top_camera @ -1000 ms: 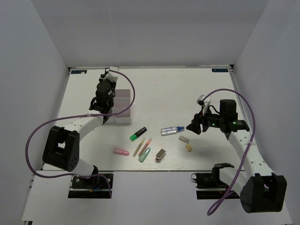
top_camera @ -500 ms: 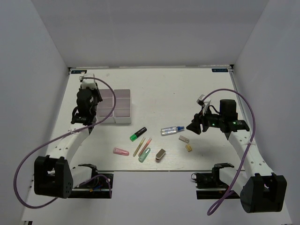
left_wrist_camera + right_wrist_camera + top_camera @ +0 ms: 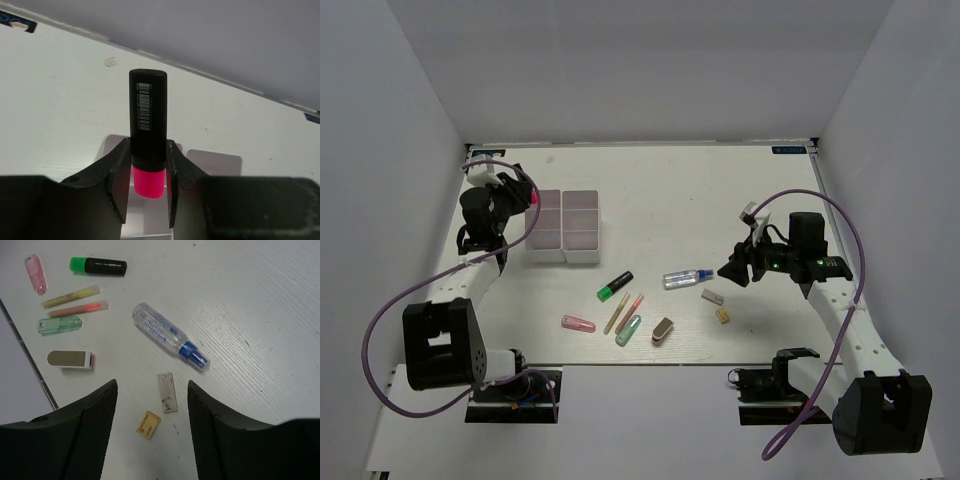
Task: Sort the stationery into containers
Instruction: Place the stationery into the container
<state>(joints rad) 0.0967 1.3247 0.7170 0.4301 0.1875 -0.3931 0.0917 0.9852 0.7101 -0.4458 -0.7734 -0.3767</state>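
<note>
The far part of the next container is empty for the pink highlighter (image 3: 148, 115), so I will next move my left gripper to the right in the top view and down over that part.
My left gripper (image 3: 148, 167) is shut on a pink highlighter (image 3: 148, 115) with a black cap, held at the far left just beside the white containers (image 3: 565, 226). Loose on the table lie a green highlighter (image 3: 614, 286), a clear blue-capped bottle (image 3: 687, 278), a pink capsule (image 3: 578, 322), thin yellow and pink pens (image 3: 70, 296), a teal tube (image 3: 59, 325) and a brown-topped block (image 3: 71, 359). My right gripper (image 3: 152, 385) hangs open above a grey block (image 3: 167, 392) and a tan block (image 3: 149, 425), touching neither.
White walls close the table on the left, back and right. The near table edge (image 3: 620, 362) runs just below the loose items. A purple cable (image 3: 840, 215) loops over the right arm.
My left arm has swung left with the pink highlighter, from over the containers to their left side. The right arm has stayed still.
</note>
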